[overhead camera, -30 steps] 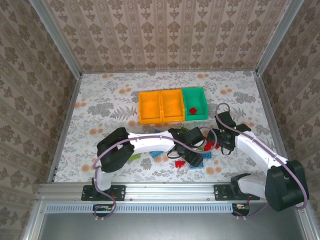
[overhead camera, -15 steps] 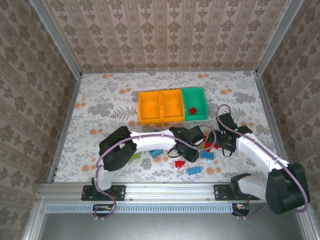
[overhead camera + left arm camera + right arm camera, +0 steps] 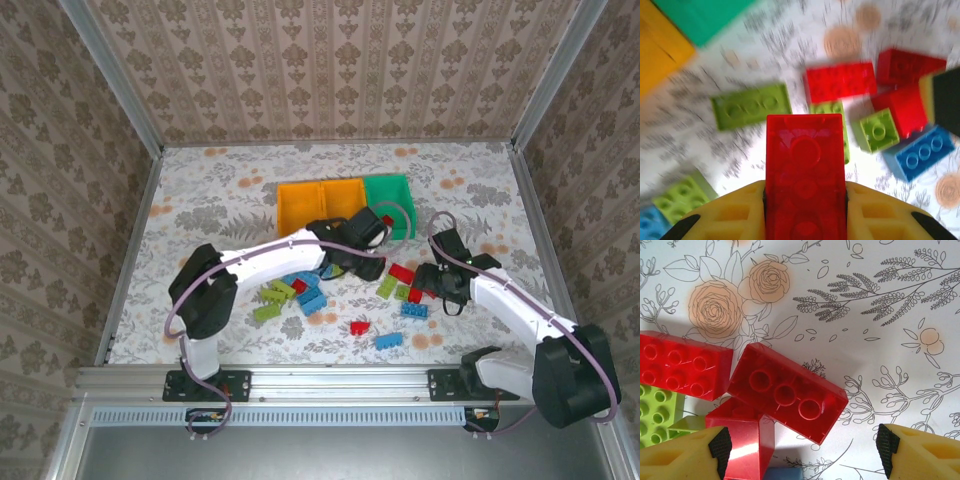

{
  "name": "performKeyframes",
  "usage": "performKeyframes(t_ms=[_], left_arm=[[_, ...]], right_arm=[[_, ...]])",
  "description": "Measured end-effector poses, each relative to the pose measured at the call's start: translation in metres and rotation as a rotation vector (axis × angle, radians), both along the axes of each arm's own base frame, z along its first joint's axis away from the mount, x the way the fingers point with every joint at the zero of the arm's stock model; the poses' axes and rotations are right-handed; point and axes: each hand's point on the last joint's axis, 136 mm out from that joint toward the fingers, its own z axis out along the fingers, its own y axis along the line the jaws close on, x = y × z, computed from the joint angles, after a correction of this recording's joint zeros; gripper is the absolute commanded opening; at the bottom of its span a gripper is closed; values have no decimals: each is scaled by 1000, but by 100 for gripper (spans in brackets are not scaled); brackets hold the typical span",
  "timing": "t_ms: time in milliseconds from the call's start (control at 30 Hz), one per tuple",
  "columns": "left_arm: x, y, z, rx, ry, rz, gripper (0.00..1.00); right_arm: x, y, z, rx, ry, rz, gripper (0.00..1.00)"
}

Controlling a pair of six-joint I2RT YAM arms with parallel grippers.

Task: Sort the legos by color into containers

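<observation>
The open green bin (image 3: pixel 397 190) (image 3: pixel 706 16) already has a red lego in it, so my left gripper will next move outward over that bin and let go of the red lego inside.
My left gripper (image 3: pixel 362 240) is shut on a red lego (image 3: pixel 805 170), which stands lengthwise between the yellow fingers (image 3: pixel 735 215). It hovers just in front of the containers: two orange bins (image 3: pixel 298 207) (image 3: pixel 338 198) and a green bin (image 3: pixel 397 190) holding a red lego (image 3: pixel 388 218). My right gripper (image 3: pixel 432 284) is open and low over a cluster of red legos. An upturned red brick (image 3: pixel 787 392) lies between and just ahead of its fingertips (image 3: pixel 720 445). Red, blue and lime legos (image 3: pixel 300 292) are scattered on the floral table.
More loose bricks lie toward the near edge: a red one (image 3: pixel 358 326) and blue ones (image 3: pixel 388 340) (image 3: pixel 413 309). Corners of the green bin (image 3: pixel 700 20) and an orange bin (image 3: pixel 655 55) show in the left wrist view. Metal rails and patterned walls (image 3: pixel 540 110) enclose the table.
My left gripper shut on a red brick in the pile, then rose and swung away toward the bins with it. My right gripper stayed almost in place over the red bricks.
</observation>
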Motion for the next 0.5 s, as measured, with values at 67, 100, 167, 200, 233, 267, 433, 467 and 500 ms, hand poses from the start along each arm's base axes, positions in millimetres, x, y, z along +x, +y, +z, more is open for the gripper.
performKeyframes(t_ms=[67,100,167,200,233,267,433,467,500], left_arm=[[21,0,19,-32,-37,14,22],[32,0,28,-47,-55,21,22],[56,-2,48,-82,-96,34,22],[67,-3,55,-94,-111,38,23],[79,-6,63,-110,-129,41,23],[92,-9,69,-124,-144,44,23],[136,-23,57,-143,-143,45,25],[142,-25,50,-140,-129,44,25],[146,-27,43,-138,-117,44,25]], right_arm=[[-1,0,-4,-2,17,-8,81],[-2,0,-5,-1,24,-15,81],[-2,0,-7,5,32,-35,81],[-2,0,-7,13,32,-46,81],[-2,2,-7,24,33,-56,81],[-2,4,-7,39,33,-65,80],[-3,9,-6,78,41,-86,75],[-3,10,-6,80,41,-89,74],[-3,10,-6,84,40,-91,73]])
